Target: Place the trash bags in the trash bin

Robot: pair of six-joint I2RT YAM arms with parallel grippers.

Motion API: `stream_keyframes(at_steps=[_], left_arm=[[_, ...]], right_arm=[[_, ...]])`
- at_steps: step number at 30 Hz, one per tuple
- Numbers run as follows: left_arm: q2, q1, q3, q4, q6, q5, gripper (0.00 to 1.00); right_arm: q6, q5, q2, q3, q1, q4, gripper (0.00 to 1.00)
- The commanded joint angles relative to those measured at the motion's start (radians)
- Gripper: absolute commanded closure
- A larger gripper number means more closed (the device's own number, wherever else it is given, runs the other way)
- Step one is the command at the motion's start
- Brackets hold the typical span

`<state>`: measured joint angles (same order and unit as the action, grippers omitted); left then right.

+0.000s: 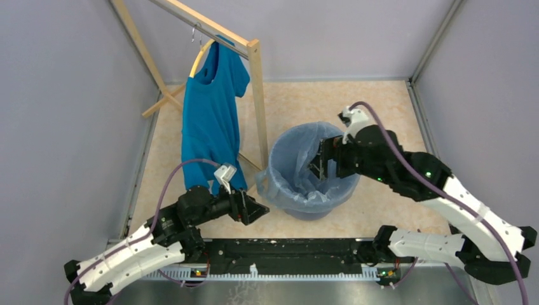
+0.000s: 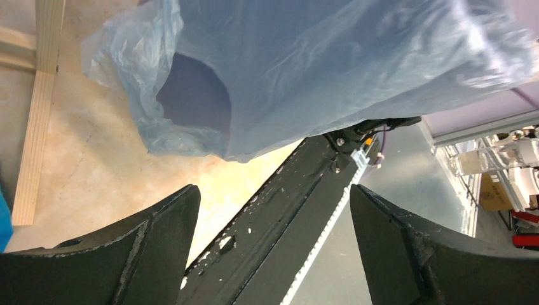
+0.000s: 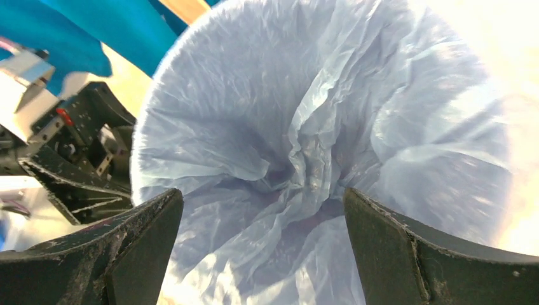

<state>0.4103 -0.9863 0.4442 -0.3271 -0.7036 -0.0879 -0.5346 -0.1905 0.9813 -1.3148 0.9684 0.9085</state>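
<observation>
The open fingers of my right gripper are over the bin's opening. I need to move my right gripper to the right in the top view next, and down so it straddles the bin's bag-covered rim [image 3: 499,152].
The round blue trash bin [image 1: 316,212] stands mid-floor. The thin pale-blue trash bag [image 1: 287,183] lines it and is draped over its rim, with a loose flap hanging at the left. My right gripper [image 1: 320,166] is open and empty, hovering above the bin's mouth. In the right wrist view [image 3: 262,194] its jaws stand wide apart above the bag's wrinkled folds [image 3: 305,127]. My left gripper [image 1: 260,208] is open and empty, low beside the bin's left wall. In the left wrist view [image 2: 273,190] the bag-covered bin [image 2: 318,70] fills the top, apart from the jaws.
A teal T-shirt [image 1: 210,121] hangs on a wooden rack [image 1: 258,95] just left of the bin; a rack leg [image 2: 41,95] lies on the floor. The black base rail [image 1: 286,251] runs along the near edge. Grey walls enclose three sides.
</observation>
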Motion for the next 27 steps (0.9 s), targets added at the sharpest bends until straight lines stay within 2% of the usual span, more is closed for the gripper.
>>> stream_keyframes(at_steps=[1, 2, 6, 11, 15, 19, 27], left_arm=[[-0.035, -0.003, 0.098, -0.044, 0.033, 0.010, 0.05], [-0.037, -0.003, 0.115, -0.060, 0.037, 0.011, 0.02], [-0.054, -0.003, 0.175, -0.116, 0.041, 0.006, 0.01], [-0.103, -0.003, 0.230, -0.189, 0.033, 0.026, 0.01], [-0.140, -0.003, 0.270, -0.245, 0.039, 0.095, 0.01], [-0.162, -0.003, 0.278, -0.228, 0.067, 0.162, 0.01], [-0.120, -0.003, 0.282, -0.220, 0.150, 0.149, 0.01]], right_arm=[[-0.025, -0.120, -0.076, -0.144, 0.007, 0.138, 0.04], [-0.024, -0.155, -0.085, -0.164, 0.007, 0.167, 0.04], [-0.032, -0.269, -0.102, -0.222, 0.007, 0.280, 0.04], [-0.086, -0.391, -0.101, -0.231, 0.007, 0.386, 0.12], [-0.108, -0.427, -0.080, -0.190, 0.007, 0.398, 0.18], [-0.115, -0.470, -0.023, -0.183, 0.007, 0.406, 0.25], [-0.126, -0.575, 0.061, -0.083, 0.002, 0.373, 0.32]])
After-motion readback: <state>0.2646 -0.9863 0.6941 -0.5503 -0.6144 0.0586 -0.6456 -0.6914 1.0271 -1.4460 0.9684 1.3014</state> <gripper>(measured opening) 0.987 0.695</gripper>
